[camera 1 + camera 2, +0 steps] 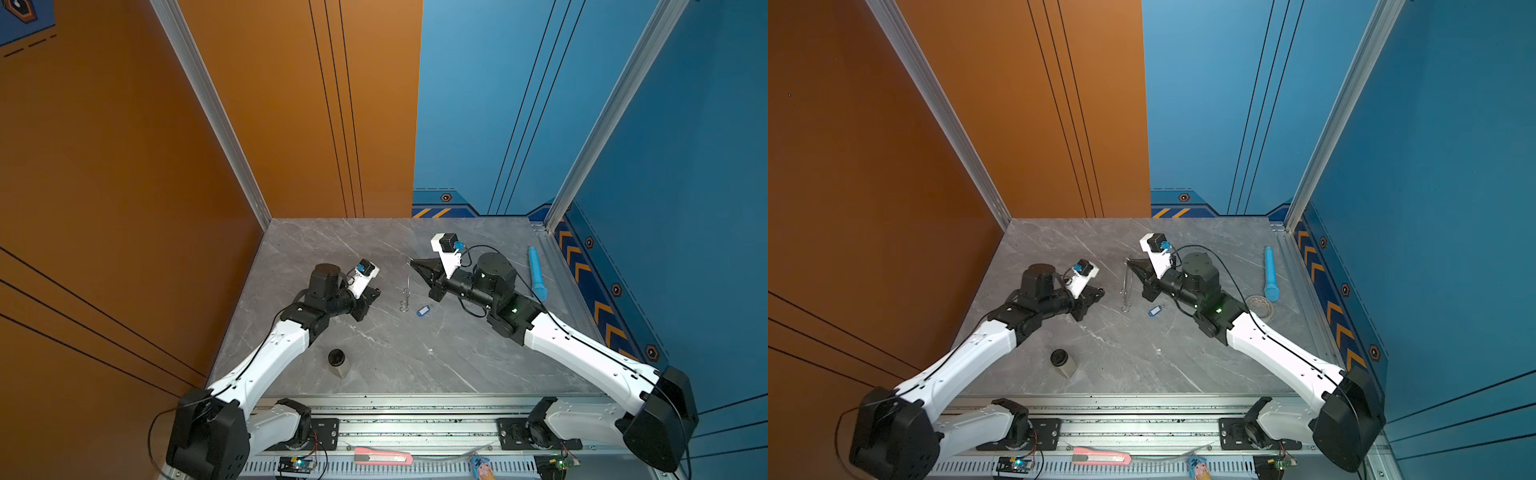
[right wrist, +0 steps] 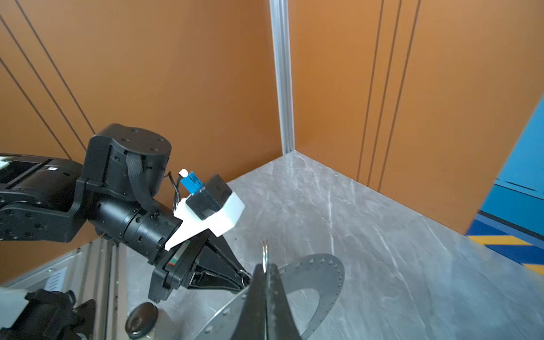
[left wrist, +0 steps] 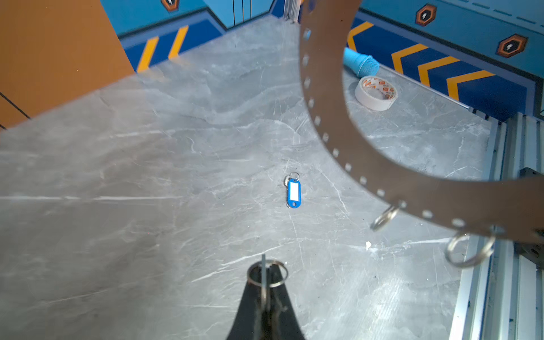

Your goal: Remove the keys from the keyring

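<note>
The left gripper will move down toward the clear tabletop (image 3: pixel 276 214) beside the freed blue key and let go of the black key, since that clear spot is below.
My right gripper (image 1: pixel 412 262) (image 2: pixel 265 266) is shut on a small wire loop that holds the keyring (image 1: pixel 407 286) (image 3: pixel 323 97), a wide flat metal annulus with holes along its edge. It holds the keyring upright over the table's middle, so both top views show it edge-on. Two wire loops (image 3: pixel 384 218) hang from its lower rim. A blue key (image 1: pixel 423 310) (image 3: pixel 293 192) tag with a white label lies flat on the table, free of the keyring. My left gripper (image 1: pixel 377 292) (image 3: pixel 266 278) is shut on a small wire loop (image 3: pixel 267 273), a little left of the keyring.
A black-capped bottle (image 1: pixel 337 362) stands near the front left. A blue cylinder (image 1: pixel 537 272) and a beige tape roll (image 1: pixel 1259 306) lie at the right edge. Orange and blue walls close three sides. A metal rail (image 1: pixel 415 428) runs along the front.
</note>
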Robot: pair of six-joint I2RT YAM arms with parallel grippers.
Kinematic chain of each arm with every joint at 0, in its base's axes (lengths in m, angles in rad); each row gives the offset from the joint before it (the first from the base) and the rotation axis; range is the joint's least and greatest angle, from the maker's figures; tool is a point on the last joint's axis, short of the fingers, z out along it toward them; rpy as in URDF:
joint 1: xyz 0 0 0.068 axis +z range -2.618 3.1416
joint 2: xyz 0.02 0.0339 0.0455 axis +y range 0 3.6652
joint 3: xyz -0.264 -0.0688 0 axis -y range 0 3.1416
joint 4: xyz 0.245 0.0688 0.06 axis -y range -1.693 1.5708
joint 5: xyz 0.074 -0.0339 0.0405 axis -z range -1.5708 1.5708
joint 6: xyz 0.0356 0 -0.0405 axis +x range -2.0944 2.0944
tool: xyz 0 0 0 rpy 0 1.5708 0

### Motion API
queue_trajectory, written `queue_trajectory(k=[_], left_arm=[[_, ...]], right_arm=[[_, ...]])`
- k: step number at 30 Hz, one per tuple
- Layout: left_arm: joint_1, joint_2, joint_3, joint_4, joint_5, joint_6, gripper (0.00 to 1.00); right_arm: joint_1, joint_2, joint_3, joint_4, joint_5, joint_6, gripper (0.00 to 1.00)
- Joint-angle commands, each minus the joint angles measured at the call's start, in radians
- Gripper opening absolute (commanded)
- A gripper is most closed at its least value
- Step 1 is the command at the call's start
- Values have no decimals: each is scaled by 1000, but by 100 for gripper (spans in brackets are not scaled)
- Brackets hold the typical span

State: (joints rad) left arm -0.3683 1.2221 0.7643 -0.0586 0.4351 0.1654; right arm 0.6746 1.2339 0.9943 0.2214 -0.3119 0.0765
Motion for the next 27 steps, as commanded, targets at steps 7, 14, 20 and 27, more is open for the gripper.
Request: queue_trajectory(k=[7, 14, 20, 27], left_arm=[[-145, 322, 44, 180, -186, -141, 0], [-217, 532, 205, 128, -265, -255, 0], [-258, 636, 305, 86, -266, -355, 0], [-270, 662, 324, 36, -261, -374, 11]], right_arm=[[-134, -100, -26, -209, 60, -101, 0], [-178, -121, -41, -230, 77, -103, 0], [-188, -127, -51, -238, 104, -104, 0], [-201, -123, -40, -258, 129, -118, 0]])
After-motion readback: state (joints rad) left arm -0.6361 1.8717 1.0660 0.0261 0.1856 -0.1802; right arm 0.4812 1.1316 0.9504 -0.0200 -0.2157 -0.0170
